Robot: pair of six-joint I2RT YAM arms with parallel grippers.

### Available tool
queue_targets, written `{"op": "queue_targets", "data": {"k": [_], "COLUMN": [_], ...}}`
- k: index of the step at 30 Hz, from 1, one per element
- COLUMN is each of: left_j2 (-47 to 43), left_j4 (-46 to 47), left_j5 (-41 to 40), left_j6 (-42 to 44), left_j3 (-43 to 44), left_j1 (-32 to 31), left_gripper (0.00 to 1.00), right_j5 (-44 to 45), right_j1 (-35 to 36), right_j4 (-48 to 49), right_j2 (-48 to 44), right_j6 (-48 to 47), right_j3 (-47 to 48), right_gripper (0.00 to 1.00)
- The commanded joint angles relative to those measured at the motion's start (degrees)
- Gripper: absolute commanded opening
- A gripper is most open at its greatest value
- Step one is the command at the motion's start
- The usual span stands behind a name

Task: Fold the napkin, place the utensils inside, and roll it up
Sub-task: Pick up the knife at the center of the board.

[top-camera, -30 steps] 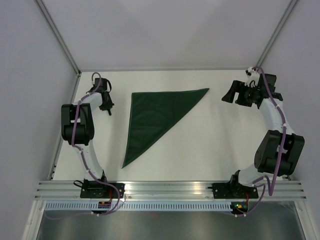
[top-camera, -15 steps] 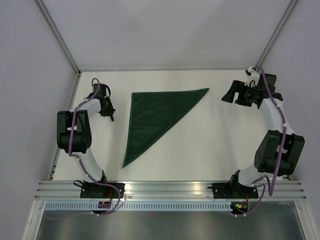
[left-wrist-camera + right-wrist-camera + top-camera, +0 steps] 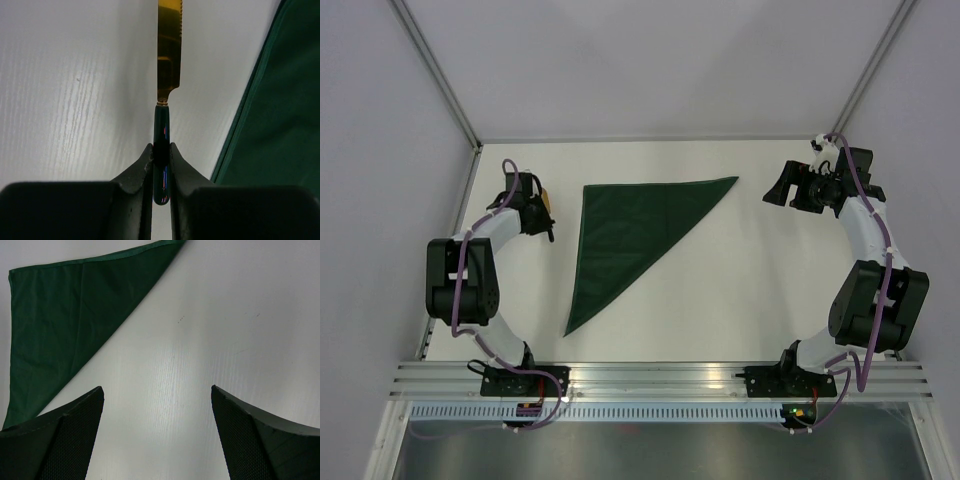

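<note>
I need to move my left gripper to the right in the top view, turn it along the napkin's slanted edge (image 3: 655, 252) and let go of the knife, because the knife's blade points at an angle.
The dark green napkin (image 3: 625, 230) lies flat on the white table, folded into a triangle. It also shows in the left wrist view (image 3: 280, 125) and the right wrist view (image 3: 60, 315). My left gripper (image 3: 544, 214) is just left of the napkin's left edge. In its wrist view the left gripper (image 3: 161, 150) is shut on the dark handle of a knife (image 3: 169, 50) with a gold blade that points away over bare table. The knife's gold shows faintly from above (image 3: 546, 202). No other utensil is in view. My right gripper (image 3: 778, 190) is open and empty to the right of the napkin's far right tip, also seen at the wrist (image 3: 157, 405).
The white table (image 3: 740, 290) is bounded by a metal frame with grey walls at left, right and back. The aluminium rail (image 3: 660, 375) with both arm bases runs along the near edge.
The left arm has shifted its elbow nearer and swung its gripper a little right, toward the napkin's left edge; the gold knife now shows at it. The right arm and napkin have not moved.
</note>
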Motion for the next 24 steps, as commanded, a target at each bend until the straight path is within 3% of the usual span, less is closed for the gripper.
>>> {"op": "queue_targets", "data": {"k": [1, 12, 24], "left_j2": [-4.3, -8.4, -6.9], "left_j4": [3.7, 4.5, 4.1], "left_j5": [2.5, 3.3, 8.1], "left_j6": [-3.2, 0.3, 13.5], "left_j3": [-1.6, -1.6, 1.0], "left_j1": [-1.6, -8.9, -22.0], "left_gripper": [0.02, 0.02, 0.02], "right_j5": [-0.3, -0.2, 0.4], "right_j1": [0.0, 0.0, 0.2], "right_j4": [0.0, 0.2, 0.4], "right_j2": [-2.0, -1.7, -1.2], "right_j6": [1.2, 1.2, 0.9], "right_j3": [0.9, 0.8, 0.7], "right_gripper": [0.93, 0.92, 0.93]}}
